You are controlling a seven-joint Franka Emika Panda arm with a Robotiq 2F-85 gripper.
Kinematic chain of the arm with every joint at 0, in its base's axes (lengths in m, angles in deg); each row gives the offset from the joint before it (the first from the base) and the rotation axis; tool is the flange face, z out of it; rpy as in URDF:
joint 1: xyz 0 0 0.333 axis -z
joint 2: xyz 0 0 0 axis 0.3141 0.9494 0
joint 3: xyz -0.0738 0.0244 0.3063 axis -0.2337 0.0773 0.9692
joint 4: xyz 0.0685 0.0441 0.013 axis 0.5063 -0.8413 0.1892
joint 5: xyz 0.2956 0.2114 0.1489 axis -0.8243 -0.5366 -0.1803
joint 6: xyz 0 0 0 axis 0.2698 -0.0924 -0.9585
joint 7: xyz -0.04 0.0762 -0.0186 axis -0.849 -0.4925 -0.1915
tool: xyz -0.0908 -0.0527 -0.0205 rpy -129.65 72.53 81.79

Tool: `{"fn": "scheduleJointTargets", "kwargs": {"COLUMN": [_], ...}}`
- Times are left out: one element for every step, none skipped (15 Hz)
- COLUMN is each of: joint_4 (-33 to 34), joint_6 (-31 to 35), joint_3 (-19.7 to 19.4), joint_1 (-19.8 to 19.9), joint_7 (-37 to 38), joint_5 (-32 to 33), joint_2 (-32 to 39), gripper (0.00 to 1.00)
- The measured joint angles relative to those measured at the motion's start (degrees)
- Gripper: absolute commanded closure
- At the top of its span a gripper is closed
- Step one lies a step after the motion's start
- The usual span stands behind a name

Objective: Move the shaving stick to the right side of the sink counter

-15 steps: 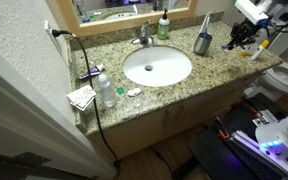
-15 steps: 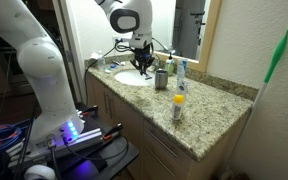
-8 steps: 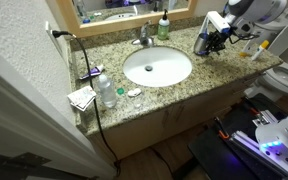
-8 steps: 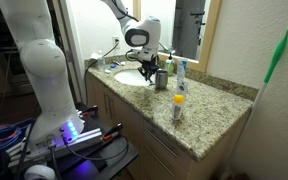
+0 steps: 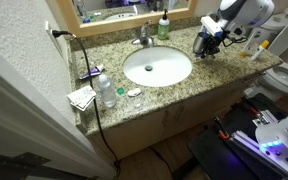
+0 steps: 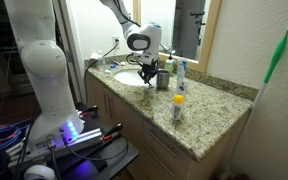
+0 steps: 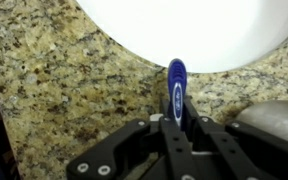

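Note:
My gripper will next lower the shaving stick, which hangs just above the speckled counter between the basin [image 5: 157, 66] and the metal cup, down to that strip [image 5: 198, 58]. Then it will open.
In the wrist view my gripper [image 7: 176, 128] is shut on the shaving stick [image 7: 176, 85], a slim blue stick that points out past the fingertips toward the white basin [image 7: 184, 30]. It hangs just above the speckled sink counter [image 7: 44, 80]. In both exterior views the gripper [image 5: 206, 42] [image 6: 149, 68] is low over the counter [image 5: 109, 55] [image 6: 219, 125], between the basin [image 5: 157, 66] [image 6: 127, 77] and a metal cup [image 6: 162, 79]. The stick itself is too small to make out there.
The metal cup [image 7: 276, 115] stands right beside the fingers. The chrome tap [image 5: 143, 37] and a green soap bottle [image 5: 163, 27] stand behind the basin. Clear bottles [image 5: 105, 90] stand at one counter end. A yellow-capped bottle [image 6: 178, 106] stands on the long stretch.
The arm has swung in from the counter's end toward the basin and come down next to the metal cup. Nothing else has moved.

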Motion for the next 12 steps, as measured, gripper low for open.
{"fn": "scheduleJointTargets", "kwargs": {"joint_4": [0.0,0.01,0.01,0.0,-0.01,-0.08,-0.15,-0.19,-0.25,-0.27,-0.26,-0.27], "joint_6": [0.14,0.7,1.7,2.86,4.0,4.4,4.59,4.79,4.95,5.03,5.04,5.02], "joint_3": [0.13,0.2,0.22,0.21,0.19,0.12,0.02,-0.01,-0.02,-0.05,-0.08,-0.11], "joint_1": [-0.37,-0.76,-1.09,-1.28,-1.4,-1.52,-1.69,-1.83,-1.92,-2.03,-2.14,-2.2], "joint_7": [-0.03,0.0,0.09,0.23,0.63,1.33,2.24,3.22,4.02,4.94,5.75,6.49], "joint_5": [-0.23,-0.28,-0.28,-0.27,-0.03,0.4,0.97,1.63,2.16,2.83,3.6,4.6], "joint_2": [0.85,1.75,2.7,3.59,4.2,4.21,4.18,4.17,4.15,4.14,4.14,4.13], "gripper": [0.96,0.96,0.96,0.96,0.96,0.96,0.96,0.86,0.6,0.59,0.54,0.46]}}
